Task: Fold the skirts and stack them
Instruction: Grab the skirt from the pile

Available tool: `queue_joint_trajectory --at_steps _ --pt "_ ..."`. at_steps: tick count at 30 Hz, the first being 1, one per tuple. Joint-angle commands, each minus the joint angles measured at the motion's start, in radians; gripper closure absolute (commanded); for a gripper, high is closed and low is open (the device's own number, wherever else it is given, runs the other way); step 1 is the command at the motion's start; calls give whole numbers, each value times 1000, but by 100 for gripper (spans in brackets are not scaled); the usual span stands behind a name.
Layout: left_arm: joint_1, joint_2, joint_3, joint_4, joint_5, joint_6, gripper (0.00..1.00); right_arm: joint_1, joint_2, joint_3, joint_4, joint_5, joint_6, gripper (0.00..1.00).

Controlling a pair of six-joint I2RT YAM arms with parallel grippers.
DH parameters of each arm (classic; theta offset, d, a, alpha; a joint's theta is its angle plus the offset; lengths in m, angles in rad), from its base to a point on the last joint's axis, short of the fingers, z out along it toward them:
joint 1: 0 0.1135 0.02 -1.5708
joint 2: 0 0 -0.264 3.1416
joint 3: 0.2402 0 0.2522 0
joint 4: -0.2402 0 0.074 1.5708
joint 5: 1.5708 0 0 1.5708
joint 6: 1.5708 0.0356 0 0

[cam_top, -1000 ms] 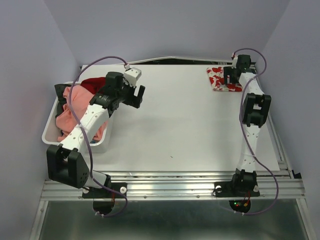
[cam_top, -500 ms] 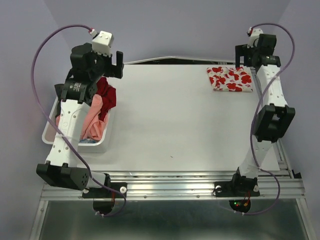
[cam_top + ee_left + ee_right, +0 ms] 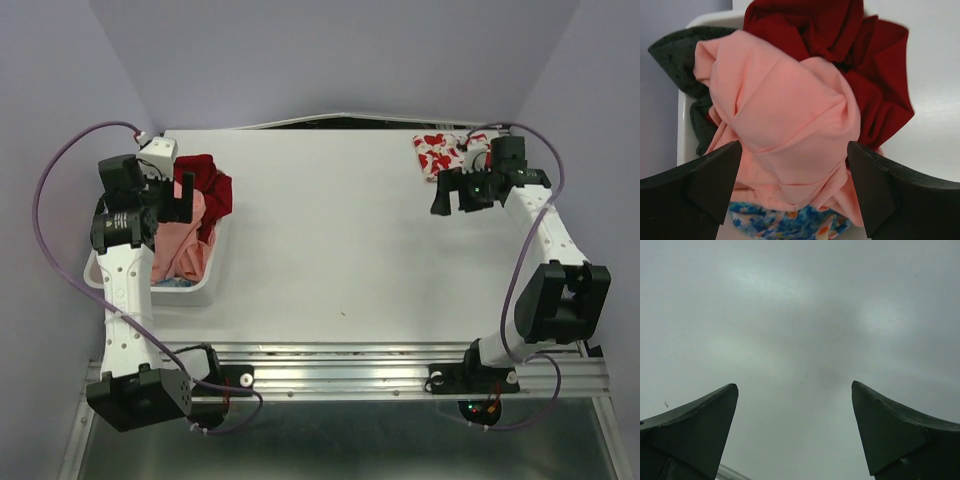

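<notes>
The middle fold of the salmon-pink skirt [image 3: 170, 236] is on top in the heap, so I need to turn my left gripper slightly and lower it into the white bin [image 3: 150, 292], onto that fold.
A folded white skirt with red flower print [image 3: 441, 152] lies at the table's far right corner. My right gripper [image 3: 450, 203] hangs open just in front of and left of it, apart from it; in the right wrist view the right gripper [image 3: 795, 432] shows only bare table between its fingers. More skirts are heaped in a white bin [image 3: 150, 292]: a salmon-pink one [image 3: 785, 120] on top, a dark red one [image 3: 840, 45], a dark green one [image 3: 672, 55] and a blue flowered one [image 3: 785, 226]. My left gripper [image 3: 795, 192] is open above the pink one, holding nothing.
The white bin's rim [image 3: 682, 145] stands at the table's left edge against the purple side wall. Purple walls close in the back and both sides. A metal rail [image 3: 350, 372] runs along the near edge by the arm bases.
The left arm swung from over the table back above the bin. The right arm rose off the flowered skirt, then moved to its front left with jaws fully open.
</notes>
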Motion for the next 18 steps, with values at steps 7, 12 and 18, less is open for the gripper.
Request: queue_joint_trajectory --at_steps 7,12,18 --pt "89 43 -97 -49 -73 255 1 32 -174 -167 -60 -31 27 0" --pt "94 93 -127 -35 -120 348 1 32 -155 -136 -85 -12 15 0" --pt "101 139 -166 60 -140 418 1 32 -102 -115 -109 9 12 0"
